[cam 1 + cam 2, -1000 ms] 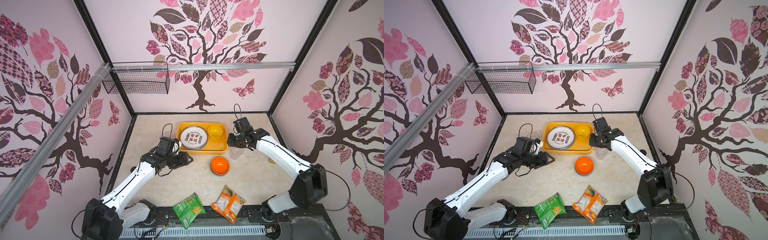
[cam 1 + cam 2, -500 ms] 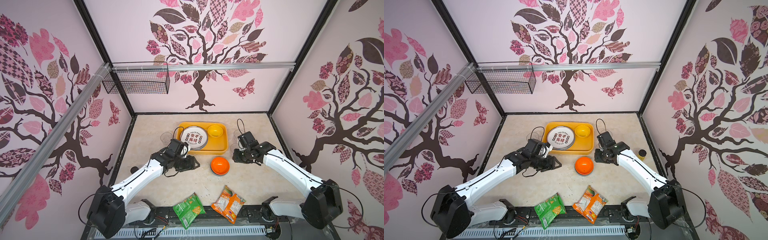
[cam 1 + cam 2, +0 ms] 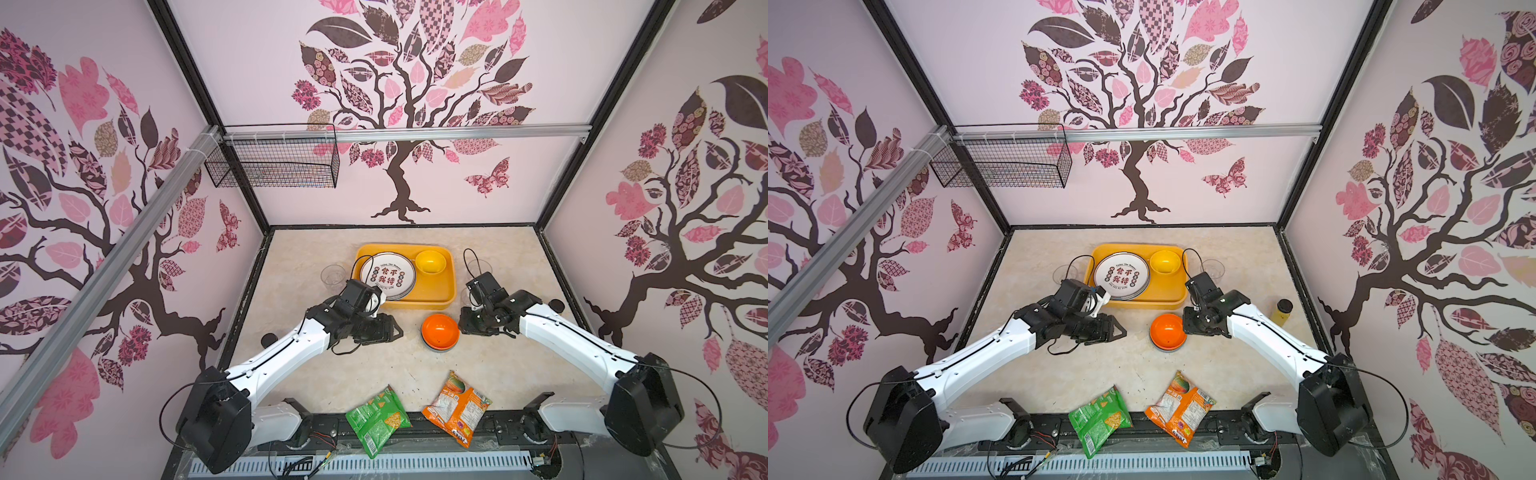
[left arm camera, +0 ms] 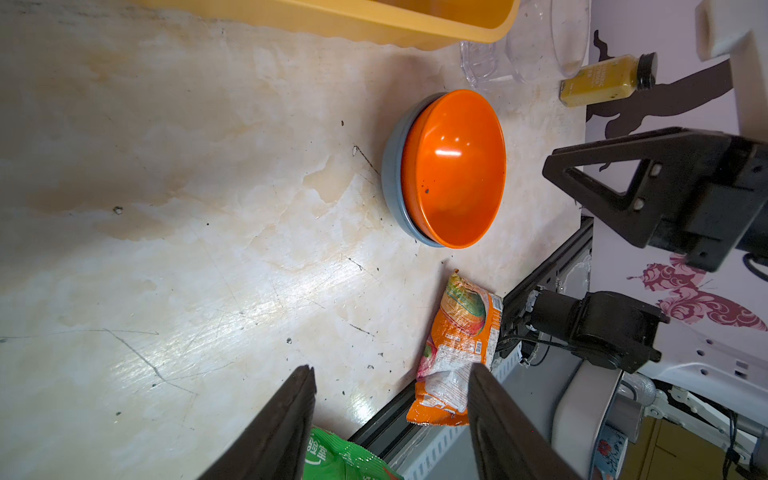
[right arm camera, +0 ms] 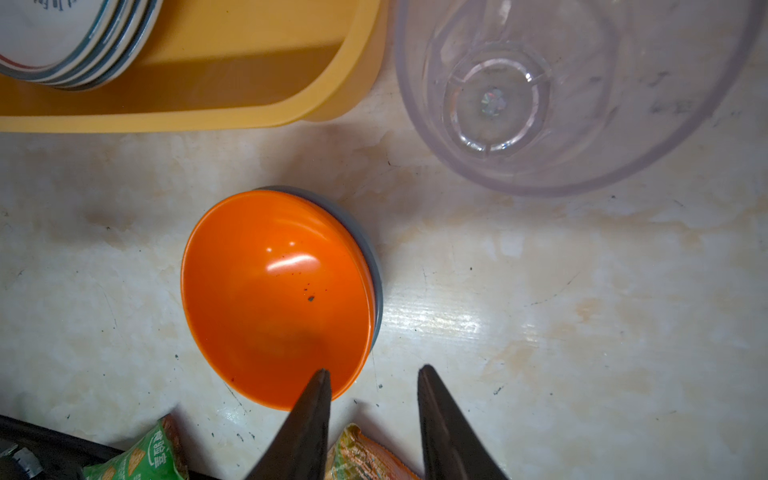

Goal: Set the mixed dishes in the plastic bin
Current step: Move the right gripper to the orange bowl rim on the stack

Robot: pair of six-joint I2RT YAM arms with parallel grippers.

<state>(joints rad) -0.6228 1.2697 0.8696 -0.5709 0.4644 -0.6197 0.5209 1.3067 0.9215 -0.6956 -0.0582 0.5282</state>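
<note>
My right gripper will next go down and toward my left gripper onto the orange bowl's nearest rim (image 3: 457, 332) (image 5: 372, 321), because that rim is below it on that side.
The plastic bin (image 3: 446, 286) (image 3: 1179, 291) stands at mid-table and holds a stack of plates (image 3: 387, 274) (image 3: 1121, 274) and a yellow bowl (image 3: 431, 262). In front of it an orange bowl (image 3: 439, 330) (image 4: 453, 166) (image 5: 270, 291) sits nested in a blue-grey bowl (image 5: 371, 257). Clear cups stand left of the bin (image 3: 333, 275) and right of it (image 3: 478, 266) (image 5: 561, 91). My left gripper (image 3: 395, 330) (image 4: 390, 374) hangs open and empty, left of the orange bowl. My right gripper (image 3: 465, 328) (image 5: 374, 372) is open and empty at the bowl's right rim, one finger over the rim.
A green snack bag (image 3: 376, 419) and an orange snack bag (image 3: 457, 407) lie at the front edge. A small yellow bottle (image 3: 1283, 313) stands near the right wall. A black wire basket (image 3: 274, 164) hangs high on the back left.
The right gripper came forward from the cup by the bin's corner to the orange bowl's right side, its jaws a little wider. The left gripper moved right toward the bowl.
</note>
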